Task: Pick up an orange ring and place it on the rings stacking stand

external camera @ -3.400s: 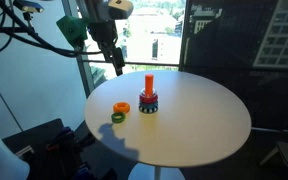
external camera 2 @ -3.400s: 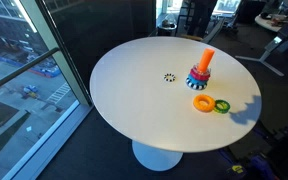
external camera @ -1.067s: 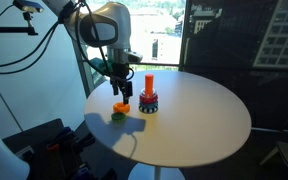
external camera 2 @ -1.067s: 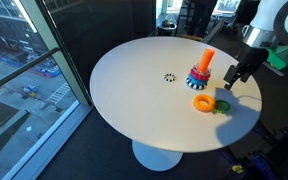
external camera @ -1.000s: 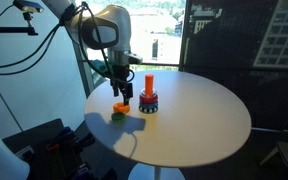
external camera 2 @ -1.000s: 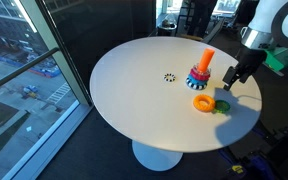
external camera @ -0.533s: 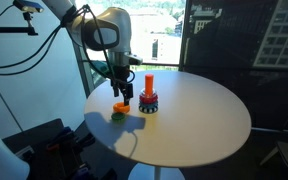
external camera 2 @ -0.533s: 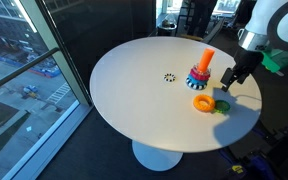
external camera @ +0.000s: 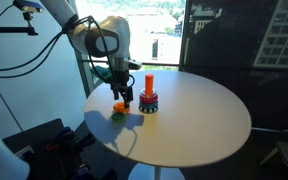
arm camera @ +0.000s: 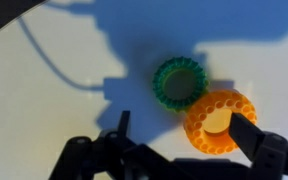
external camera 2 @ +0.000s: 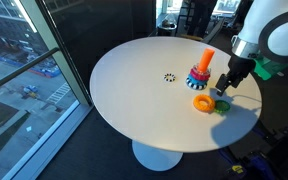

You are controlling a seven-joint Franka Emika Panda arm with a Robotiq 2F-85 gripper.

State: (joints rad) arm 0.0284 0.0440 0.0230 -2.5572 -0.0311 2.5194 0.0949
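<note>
The orange ring (external camera: 120, 107) is lying flat below my gripper. I need to lower my open fingers to both sides of its rim where it faces the stand, because the hole has room for one finger there.
The orange ring (external camera: 120, 107) lies flat on the round white table (external camera: 194, 125), next to the small green ring (external camera: 117, 117). Both rings also show in an exterior view (external camera 2: 202, 103) and in the wrist view (arm camera: 220, 122). The rings stacking stand (external camera: 148, 98), an orange-red peg with dark and red rings, stands just beside them; it also shows in an exterior view (external camera 2: 201, 72). My gripper (external camera: 125, 96) is open and hangs low over the orange ring. In the wrist view its fingers (arm camera: 184, 135) straddle the table near the ring, one finger over the ring's edge.
The rings lie near the table's edge (external camera: 96, 125). A small black-and-white ring (external camera 2: 169, 77) sits at the table's middle. Glass windows and a dark wall surround the table. Cables hang behind the arm.
The gripper has come down from high above the table and has dropped a little further toward the orange ring. The rings and the stand have not moved.
</note>
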